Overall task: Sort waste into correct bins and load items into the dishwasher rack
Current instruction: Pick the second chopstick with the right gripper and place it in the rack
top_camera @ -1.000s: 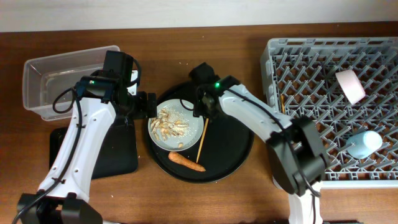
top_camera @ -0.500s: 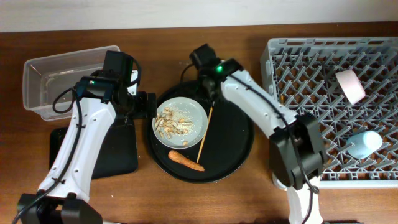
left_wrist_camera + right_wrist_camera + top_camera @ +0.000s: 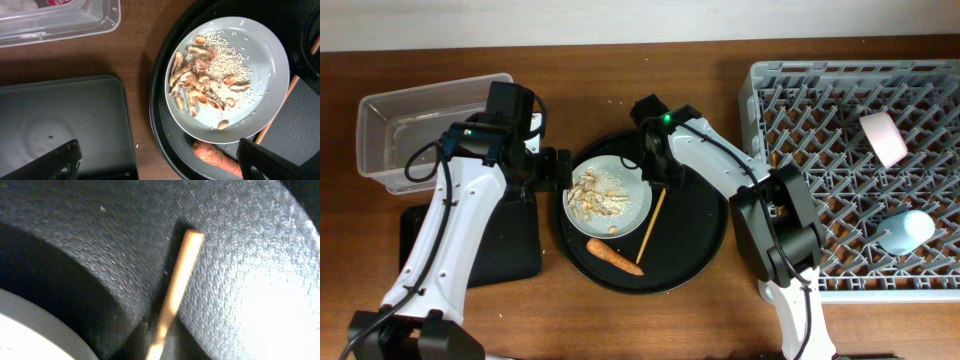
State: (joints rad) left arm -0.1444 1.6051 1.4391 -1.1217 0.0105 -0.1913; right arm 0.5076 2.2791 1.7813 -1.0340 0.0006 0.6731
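My left gripper will next move across the scraps and go down onto the plate's bare rim by the chopstick point(image 3: 650, 198) point(image 3: 285, 92), because that is below, to the gripper's right in the overhead view.
A pale grey-green plate point(image 3: 620, 205) with beige food scraps point(image 3: 592, 196) lies on the round black tray point(image 3: 695, 235). An orange carrot point(image 3: 616, 259) and one wooden chopstick point(image 3: 651, 226) lie beside it. My right gripper point(image 3: 655, 172) is low over the chopstick's upper end. The right wrist view shows the chopstick point(image 3: 175, 290) very close, and I cannot tell if the jaws grip it. My left gripper point(image 3: 160, 165) is open by the tray's left rim, near the plate point(image 3: 260, 60), scraps point(image 3: 202, 85) and carrot point(image 3: 215, 154). A pink-white bowl point(image 3: 885, 138) and light-blue cup point(image 3: 908, 230) sit in the grey rack point(image 3: 820, 110).
The clear tub point(image 3: 390, 150) stands at the far left with a red wrapper point(image 3: 55, 2) and white tissue point(image 3: 20, 4) inside. The shallow black tray point(image 3: 480, 255) lies in front of it. A thin stick, maybe the other chopstick point(image 3: 773, 160), rests at the rack's left edge.
My right gripper came down and a little sideways at the chopstick's upper end. The chopstick's top end shifted a little to the right. The left arm has not moved.
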